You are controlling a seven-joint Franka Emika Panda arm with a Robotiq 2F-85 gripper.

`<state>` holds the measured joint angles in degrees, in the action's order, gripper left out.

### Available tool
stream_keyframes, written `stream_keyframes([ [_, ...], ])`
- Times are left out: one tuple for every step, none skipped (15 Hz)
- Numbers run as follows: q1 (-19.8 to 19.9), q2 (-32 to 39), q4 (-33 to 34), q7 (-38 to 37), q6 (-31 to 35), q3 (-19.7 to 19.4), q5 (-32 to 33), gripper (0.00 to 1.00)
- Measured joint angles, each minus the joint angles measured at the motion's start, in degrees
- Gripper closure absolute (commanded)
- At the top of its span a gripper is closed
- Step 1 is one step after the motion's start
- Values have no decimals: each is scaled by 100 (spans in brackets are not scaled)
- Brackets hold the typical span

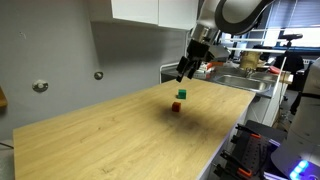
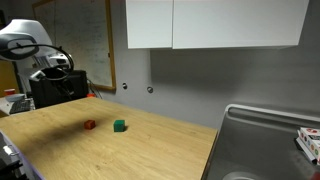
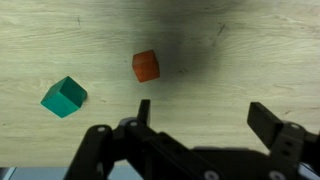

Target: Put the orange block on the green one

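The orange block [image 1: 176,107] [image 3: 146,66] lies well below and beyond my fingers, so my gripper moves down, outward and left in the wrist view next, fingers astride it.
The orange block [image 3: 146,66] lies on the wooden table; it also shows in both exterior views [image 1: 175,107] [image 2: 89,125]. The green one [image 3: 64,97] lies a short way beside it, apart from it, and shows in both exterior views [image 1: 182,94] [image 2: 119,126]. My gripper [image 3: 205,115] is open and empty, well above the table. In the wrist view the orange block lies above and left of the fingertips. In an exterior view the gripper [image 1: 188,68] hangs above the blocks.
The wooden table [image 1: 120,135] ends at a sink [image 2: 265,140] with a counter beside it. A grey wall with cabinets [image 2: 210,22] runs along the back. A cluttered bench [image 1: 250,62] stands behind the arm.
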<state>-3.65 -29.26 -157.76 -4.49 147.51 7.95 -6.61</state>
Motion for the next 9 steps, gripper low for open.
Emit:
stream_keyframes([
  [49,210,27,0,99,-55,34,0],
  [88,413,73,0,162,-106,52,0],
  [116,614,137,0,193,-157,55,0],
  [132,819,219,0,204,-209,55,0],
  [141,1016,308,0,207,-260,54,0],
  [145,1215,406,0,208,-314,54,0],
  [148,1424,513,0,208,-363,53,0],
  [149,1632,622,0,207,-408,51,0],
  [151,1843,736,0,208,-447,50,0],
])
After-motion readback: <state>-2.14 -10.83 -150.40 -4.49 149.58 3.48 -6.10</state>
